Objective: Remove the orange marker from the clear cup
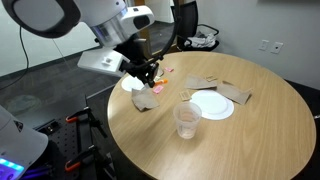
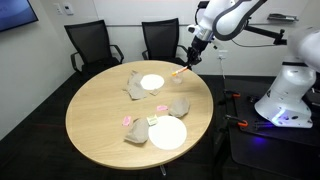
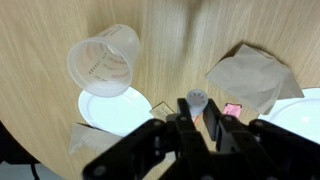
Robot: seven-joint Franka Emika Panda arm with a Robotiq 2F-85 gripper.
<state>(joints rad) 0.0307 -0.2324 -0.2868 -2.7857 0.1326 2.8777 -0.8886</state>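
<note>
My gripper lowers the orange marker outward onto the open spot of bare wood beside the clear cup next, to release it there.
My gripper (image 3: 200, 120) is shut on the orange marker (image 3: 197, 112), whose grey end sticks out past the fingertips. In an exterior view the marker (image 2: 178, 72) hangs slanted from the gripper (image 2: 189, 60), above the table's far edge. The clear cup (image 3: 103, 60) stands upright and empty on the wooden table, apart from the gripper. It also shows in both exterior views (image 1: 186, 118) (image 2: 163, 107). In an exterior view the gripper (image 1: 149, 72) is held over the table's far left part.
Two white plates (image 2: 152, 82) (image 2: 167, 134) lie on the round table (image 2: 100, 110). Brown napkins (image 2: 134, 89) (image 2: 180, 107) (image 3: 250, 75) and two small pink scraps (image 3: 232, 108) lie around them. Two black chairs (image 2: 90, 45) stand beyond the table.
</note>
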